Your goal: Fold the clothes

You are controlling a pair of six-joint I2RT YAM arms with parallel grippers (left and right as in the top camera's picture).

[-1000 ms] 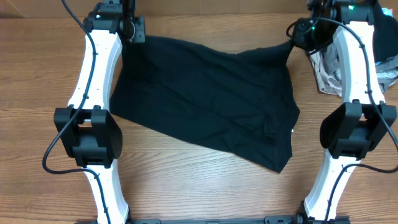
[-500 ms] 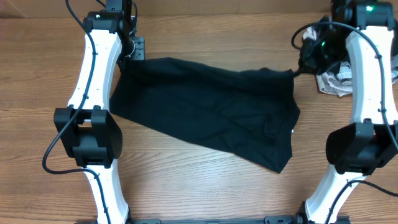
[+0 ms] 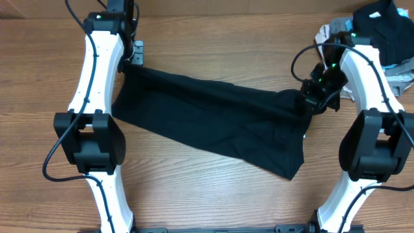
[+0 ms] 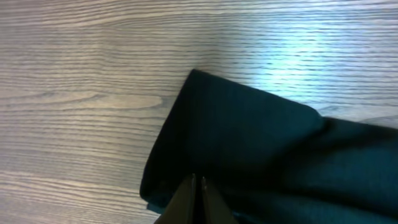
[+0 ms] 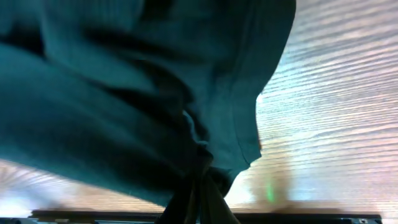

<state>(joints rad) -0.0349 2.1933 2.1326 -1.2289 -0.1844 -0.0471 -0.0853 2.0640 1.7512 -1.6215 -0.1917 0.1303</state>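
I need to lower my left gripper next onto the flat end of the garment [image 4: 202, 137] below it and release the pinched corner, which is still held up.
A black garment [image 3: 213, 123] lies across the middle of the wooden table, its near part folded away from me. My left gripper [image 3: 129, 61] is shut on the garment's far left corner; the left wrist view shows the closed fingers [image 4: 198, 186] pinching the dark cloth [image 4: 261, 143]. My right gripper [image 3: 309, 96] is shut on the far right corner, low over the right part of the cloth; the right wrist view shows its fingers [image 5: 199, 186] clamped on bunched fabric [image 5: 124, 93].
A pile of other clothes, black [image 3: 381, 26] and grey-white [image 3: 401, 68], sits at the far right corner of the table. Bare wood [image 3: 194, 194] lies in front of the garment.
Both grippers have pulled the garment's far edge toward the front, folding it over. The right gripper moved farther, down and toward me onto the cloth; the garment now looks narrower.
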